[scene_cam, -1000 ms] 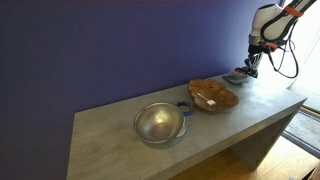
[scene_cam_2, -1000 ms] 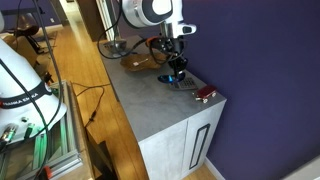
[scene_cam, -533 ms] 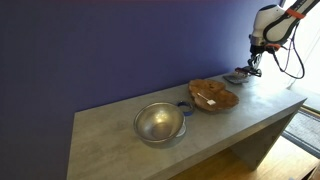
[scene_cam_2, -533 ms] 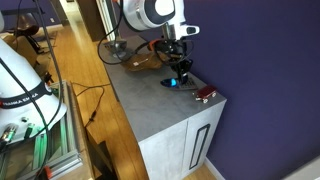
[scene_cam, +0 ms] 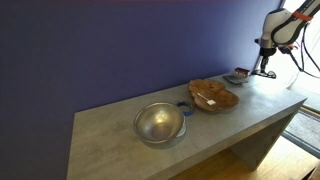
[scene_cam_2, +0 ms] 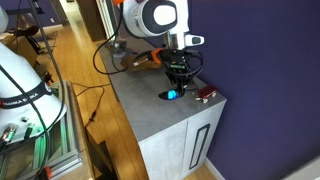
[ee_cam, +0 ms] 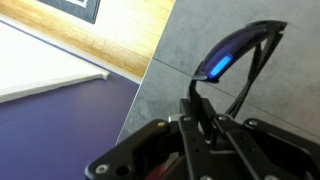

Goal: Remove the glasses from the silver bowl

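Next, my gripper lowers the glasses down and a little away from the small dish onto the bare grey tabletop and releases them, since that patch is clear.
The silver bowl stands empty on the grey table, near its middle. My gripper is far from it, over the table's far end past the calculator. It is shut on the glasses, a thin dark frame with a blue-shining lens. In the wrist view the fingers pinch one dark arm of the frame. In an exterior view the gripper holds the glasses just above the table top. Whether they touch the table I cannot tell.
A flat brown wooden dish lies next to the silver bowl. A grey calculator sits beyond it and also shows in an exterior view, close to the gripper. The table's end edge is nearby.
My gripper has carried the glasses past the calculator towards the table's end and lower towards the table top. The bowl, dish and calculator have not moved.
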Available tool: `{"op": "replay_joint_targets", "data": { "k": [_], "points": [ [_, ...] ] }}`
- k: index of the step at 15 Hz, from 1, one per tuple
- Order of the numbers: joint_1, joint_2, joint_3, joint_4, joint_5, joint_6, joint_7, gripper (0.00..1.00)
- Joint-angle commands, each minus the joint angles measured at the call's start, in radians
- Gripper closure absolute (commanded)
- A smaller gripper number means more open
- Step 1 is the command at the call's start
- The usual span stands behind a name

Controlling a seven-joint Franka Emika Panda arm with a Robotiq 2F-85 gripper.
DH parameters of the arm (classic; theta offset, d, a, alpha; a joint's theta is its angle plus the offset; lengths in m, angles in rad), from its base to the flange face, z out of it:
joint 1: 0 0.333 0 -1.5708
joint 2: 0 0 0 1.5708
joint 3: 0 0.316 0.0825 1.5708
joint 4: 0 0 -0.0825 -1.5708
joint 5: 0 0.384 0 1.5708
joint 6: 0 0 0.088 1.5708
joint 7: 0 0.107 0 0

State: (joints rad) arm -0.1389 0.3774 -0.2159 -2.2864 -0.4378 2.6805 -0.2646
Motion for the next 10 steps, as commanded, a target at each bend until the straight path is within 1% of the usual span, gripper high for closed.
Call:
{"op": "replay_joint_targets", "data": {
  "k": [1,3,7,8,9,10],
  "points": [
    [-0.035,-0.013,0.025,-0.053,0.006,0.011,-0.094,0.97],
    [-0.027,-0.004,0.017,-0.064,-0.002,0.011,-0.084,0.97],
    [-0.027,0.020,0.031,-0.071,0.036,0.017,-0.057,0.97],
    [-0.023,0.024,0.032,-0.070,0.043,0.006,-0.045,0.62],
    [-0.022,0.028,0.034,-0.070,0.046,0.006,-0.042,0.60],
    [-0.024,0.030,0.037,-0.070,0.052,0.006,-0.043,0.54]
  ]
}}
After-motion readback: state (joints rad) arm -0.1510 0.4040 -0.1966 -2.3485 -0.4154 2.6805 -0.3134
